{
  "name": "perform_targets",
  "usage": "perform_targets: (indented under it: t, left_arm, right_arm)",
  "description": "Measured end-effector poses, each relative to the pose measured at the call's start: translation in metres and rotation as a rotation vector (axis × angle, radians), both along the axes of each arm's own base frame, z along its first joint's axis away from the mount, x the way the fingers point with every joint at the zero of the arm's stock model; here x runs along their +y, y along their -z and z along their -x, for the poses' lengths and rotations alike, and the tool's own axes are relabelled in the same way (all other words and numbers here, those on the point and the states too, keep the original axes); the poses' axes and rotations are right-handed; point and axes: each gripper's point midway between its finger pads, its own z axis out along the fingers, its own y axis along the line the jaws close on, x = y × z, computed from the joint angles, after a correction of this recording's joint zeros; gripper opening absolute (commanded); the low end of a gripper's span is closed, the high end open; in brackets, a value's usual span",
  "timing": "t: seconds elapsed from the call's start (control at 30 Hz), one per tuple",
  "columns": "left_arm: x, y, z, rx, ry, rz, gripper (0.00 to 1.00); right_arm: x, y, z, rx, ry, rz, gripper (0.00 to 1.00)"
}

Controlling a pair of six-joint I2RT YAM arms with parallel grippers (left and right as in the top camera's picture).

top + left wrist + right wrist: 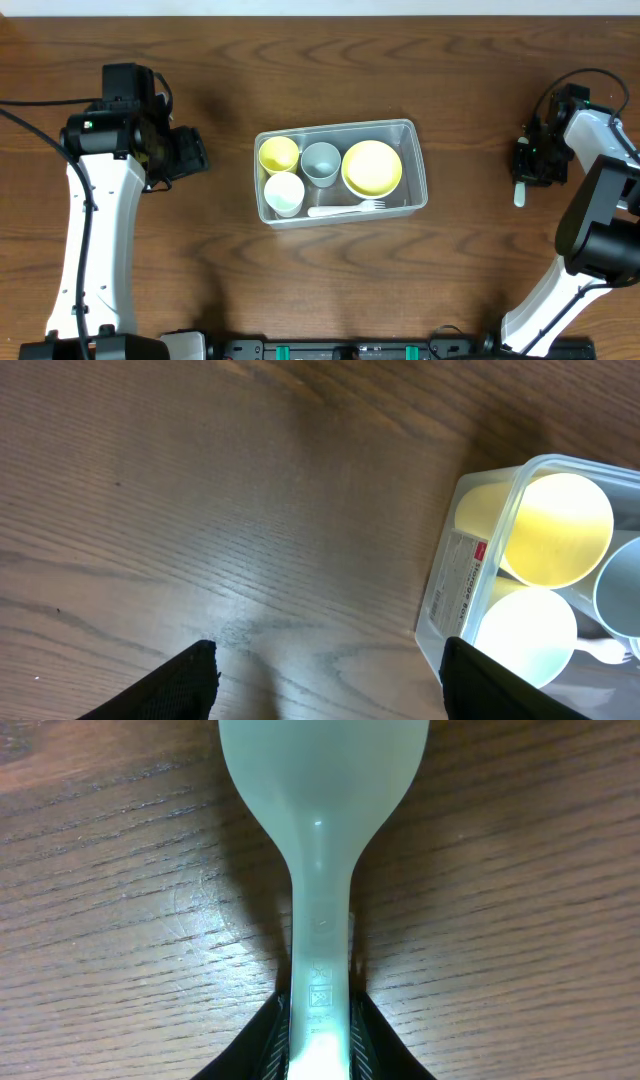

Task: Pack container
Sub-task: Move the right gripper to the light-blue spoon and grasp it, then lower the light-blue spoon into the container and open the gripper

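Note:
My right gripper lifts toward the container (415,160) next. It then turns and lowers to release the spoon beside the white fork (347,209), because a part of the container there is open.
The clear plastic container (415,160) sits mid-table and holds a yellow cup (278,154), a white cup (284,192), a grey cup (321,162), a yellow bowl (372,167) and a white fork (347,209). Its left end shows in the left wrist view (480,550). My left gripper (330,680) is open and empty, over bare table left of the container. My right gripper (527,165) is far right, shut on the handle of a light-blue spoon (322,840), whose bowl points away from the jaws just above the wood (519,194).
The table is dark wood grain. The arm bases stand at the front edge, lower left and lower right. Cables run at the far left and upper right.

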Motion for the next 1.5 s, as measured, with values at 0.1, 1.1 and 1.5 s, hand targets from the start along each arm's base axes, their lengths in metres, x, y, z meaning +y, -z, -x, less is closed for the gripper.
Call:
perform_targets:
  t: [0.1,1.1,1.5]
  left_arm:
    - [0.000,0.000,0.000,0.000,0.000,0.000,0.72]
    - [0.000,0.000,0.000,-0.001,0.000,0.000,0.72]
    - [0.000,0.000,0.000,0.000,0.000,0.000,0.72]
  right_arm:
    - [0.000,0.000,0.000,-0.001,0.000,0.000,0.14]
    - [0.101,-0.162,-0.039,-0.486,-0.337,-0.016,0.01]
    - [0.298,-0.211,0.032,-0.643,-1.399,-0.076,0.01]
